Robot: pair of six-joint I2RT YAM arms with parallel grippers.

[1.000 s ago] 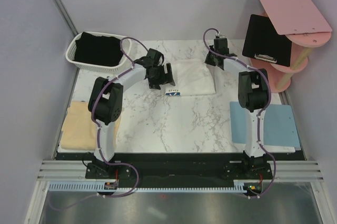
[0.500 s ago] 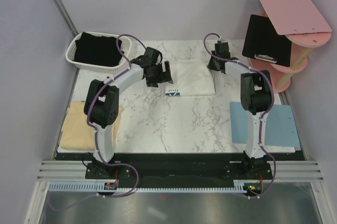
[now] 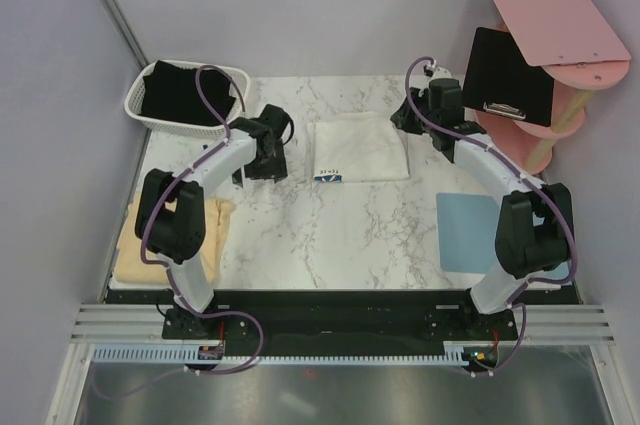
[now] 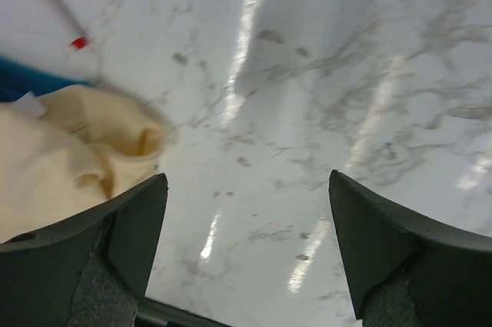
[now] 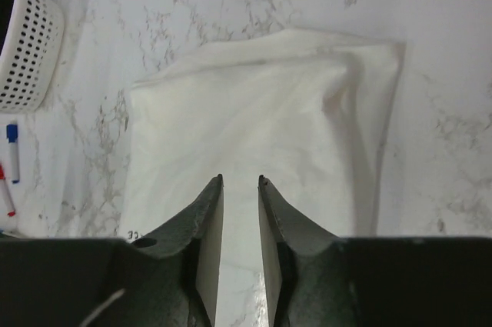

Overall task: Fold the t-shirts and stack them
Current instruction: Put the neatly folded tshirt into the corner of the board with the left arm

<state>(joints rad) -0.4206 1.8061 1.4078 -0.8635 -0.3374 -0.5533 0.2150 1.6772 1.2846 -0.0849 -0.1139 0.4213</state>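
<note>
The cloth bunches up at the pale yellow t-shirt's raised fold (image 3: 217, 215) (image 4: 89, 169), so next the robot's left gripper should lower back and to the left in the top view onto it.
The white t-shirt (image 3: 362, 145) lies folded at the back middle of the table, its blue print showing at the front left corner (image 3: 327, 177). It lies in the middle of the right wrist view (image 5: 261, 119). My right gripper (image 3: 405, 117) (image 5: 240, 179) hovers over the shirt's far right edge, jaws a narrow gap apart, nothing between them. My left gripper (image 3: 262, 167) (image 4: 246, 177) is wide open and empty above bare marble, left of the white shirt. The pale yellow t-shirt (image 3: 150, 240) (image 4: 61, 150) lies at the table's left front. The black t-shirt (image 3: 185, 93) sits in the basket.
A white basket (image 3: 140, 117) (image 5: 23, 42) stands at the back left. A light-blue mat (image 3: 500, 230) lies at the front right. A black clipboard (image 3: 505, 75) and a pink board (image 3: 555, 15) rest on the pink shelf at the back right.
My left gripper has moved left, away from the white shirt's left edge. My right arm has swung out to the right, its gripper raised above the shirt's far right corner.
</note>
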